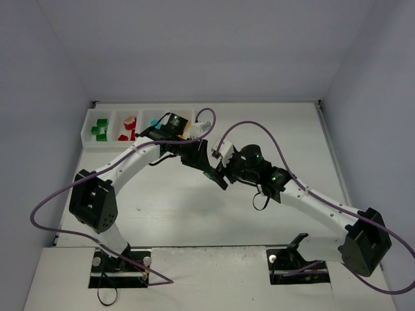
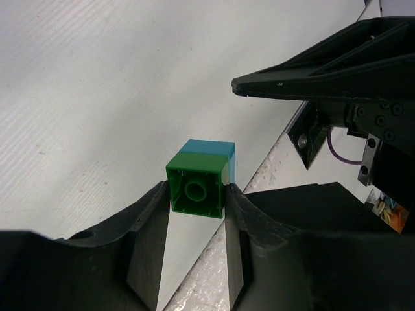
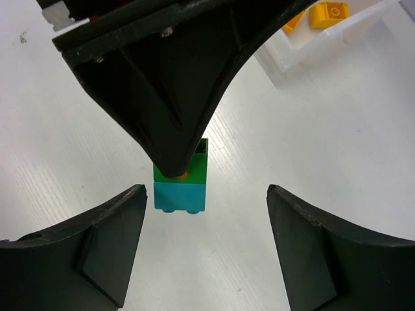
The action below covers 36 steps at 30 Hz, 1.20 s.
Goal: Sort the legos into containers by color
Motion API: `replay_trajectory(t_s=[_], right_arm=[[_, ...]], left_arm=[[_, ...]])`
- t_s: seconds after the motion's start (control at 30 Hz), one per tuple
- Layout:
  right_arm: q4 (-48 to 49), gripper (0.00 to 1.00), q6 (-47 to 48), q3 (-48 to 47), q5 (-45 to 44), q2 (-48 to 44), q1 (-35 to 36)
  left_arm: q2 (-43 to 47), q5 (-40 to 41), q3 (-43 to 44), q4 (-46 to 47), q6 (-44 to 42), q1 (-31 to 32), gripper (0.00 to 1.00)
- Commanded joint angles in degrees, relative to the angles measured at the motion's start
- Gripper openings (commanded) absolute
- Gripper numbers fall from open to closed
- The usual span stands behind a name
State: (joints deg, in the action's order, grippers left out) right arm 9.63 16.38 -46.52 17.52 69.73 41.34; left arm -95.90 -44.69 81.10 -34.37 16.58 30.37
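Note:
I should next swing my left gripper outward, left in the top view, over the green legos' section point(image 1: 98, 128) and release the green lego.
A green lego point(image 2: 196, 190) with a cyan lego point(image 2: 211, 152) stuck to it hangs above the table. My left gripper point(image 2: 198, 192) is shut on the green one. In the right wrist view the same stack shows green point(image 3: 198, 166) above cyan point(image 3: 180, 196), under the left gripper's black fingers point(image 3: 175, 97). My right gripper point(image 3: 206, 194) is open, its jaws apart on either side of the cyan lego and not touching it. From above, both grippers meet mid-table near the stack point(image 1: 209, 173). The containers point(image 1: 87, 133) stand at the back left.
The tray compartments hold green legos point(image 1: 98, 128), red legos point(image 1: 128, 127), a cyan one point(image 1: 154, 122) and yellow ones point(image 3: 327, 11). The left wrist hides part of the tray's right end. Purple cables loop over both arms. White walls enclose the table.

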Motion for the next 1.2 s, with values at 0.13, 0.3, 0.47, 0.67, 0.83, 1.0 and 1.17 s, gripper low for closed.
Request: replay_trajectory(t_s=[0.13,0.3,0.47,0.67,0.83,1.0,1.17], right_arm=[[1.89,0.71,-0.12,0.20,2.34,-0.13,0.23],[2.24,0.70,0.05,-0.06,2.43,1.19,0.14],[3.03,0.63,0.32,-0.24,1.99,1.98,0.14],[4.08,0.59,0.41,-0.41,1.11,2.42,0.14],[4.79,0.59,0.23,-0.59,1.20,3.04,0.14],[5.31,0.46,0.05,-0.32,1.12,3.22,0.14],[5.93,0.07,0.14,0.64,-0.20,2.60,0.23]], left_arm=[[3.87,0.56,4.33,0.62,-1.02,-0.40,0.06],[3.88,0.22,4.51,0.97,-0.85,-0.40,0.06],[3.96,-0.93,4.42,2.03,0.21,-0.40,0.06],[3.88,-1.19,4.59,1.85,0.30,-0.31,0.05],[4.05,-1.72,4.24,2.55,1.00,-0.31,0.05],[3.88,-2.60,4.24,3.08,1.44,-0.40,0.05],[3.88,-2.95,4.15,2.82,1.44,-0.40,0.05]])
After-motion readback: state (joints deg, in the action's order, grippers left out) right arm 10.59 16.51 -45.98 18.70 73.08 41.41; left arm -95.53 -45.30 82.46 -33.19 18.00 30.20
